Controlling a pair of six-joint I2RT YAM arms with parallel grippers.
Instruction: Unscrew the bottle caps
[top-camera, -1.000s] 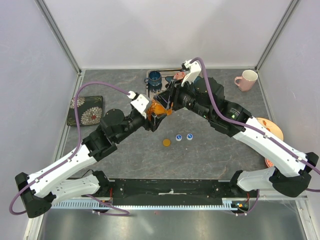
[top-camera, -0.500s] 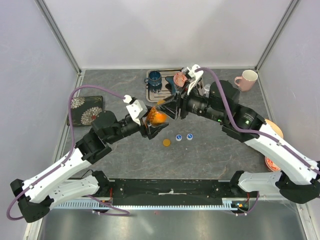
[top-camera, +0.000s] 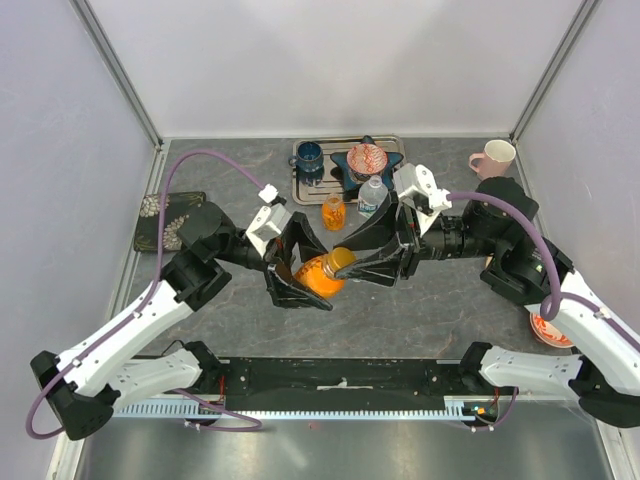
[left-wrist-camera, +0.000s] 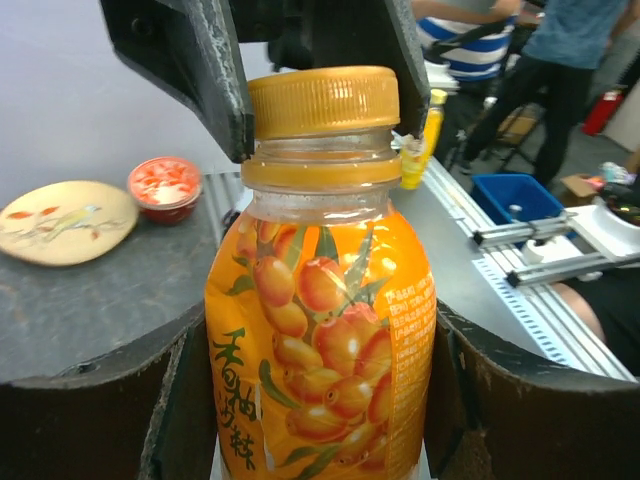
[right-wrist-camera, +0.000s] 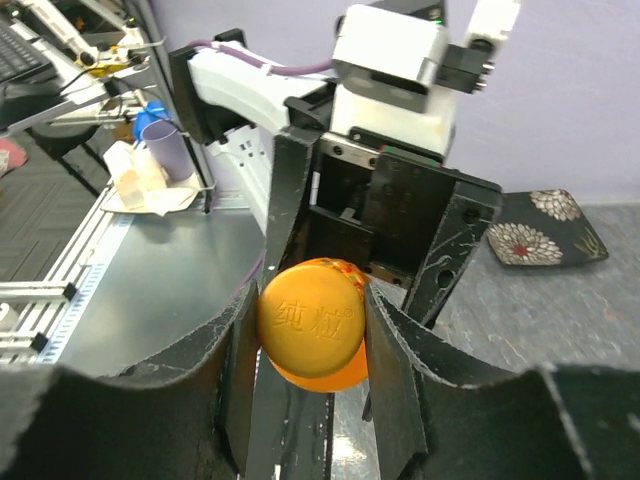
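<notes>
I will next draw the orange cap (top-camera: 343, 258) off the bottle with my right gripper, turn my fingers downward and lower the cap to release it on clear tabletop below.
My left gripper (top-camera: 300, 280) is shut on the body of a short orange-liquid bottle (top-camera: 318, 277) and holds it tilted above the table. In the left wrist view the bottle (left-wrist-camera: 320, 330) fills the frame between my left gripper's (left-wrist-camera: 320, 400) jaws. My right gripper (top-camera: 345, 262) is shut on its orange cap (top-camera: 343, 258); the cap (right-wrist-camera: 310, 325) sits pinched inside the right gripper (right-wrist-camera: 310, 340), whose fingers (left-wrist-camera: 190, 70) flank the cap (left-wrist-camera: 323, 100). A second orange bottle (top-camera: 333, 213) and a clear water bottle (top-camera: 371, 197) stand behind. The loose caps are hidden under the grippers.
A metal tray (top-camera: 297, 175) at the back holds a blue mug (top-camera: 309, 157) and a patterned bowl (top-camera: 366, 160). A pink mug (top-camera: 492, 158) stands back right. A floral pad (top-camera: 160, 222) lies at the left, and a small red bowl (left-wrist-camera: 165, 182) and plate (left-wrist-camera: 65, 222) at the right.
Both arms have pulled toward the near side with the orange bottle, which now tilts its cap rightward. My right gripper has kept its hold on the cap. The loose caps are now covered.
</notes>
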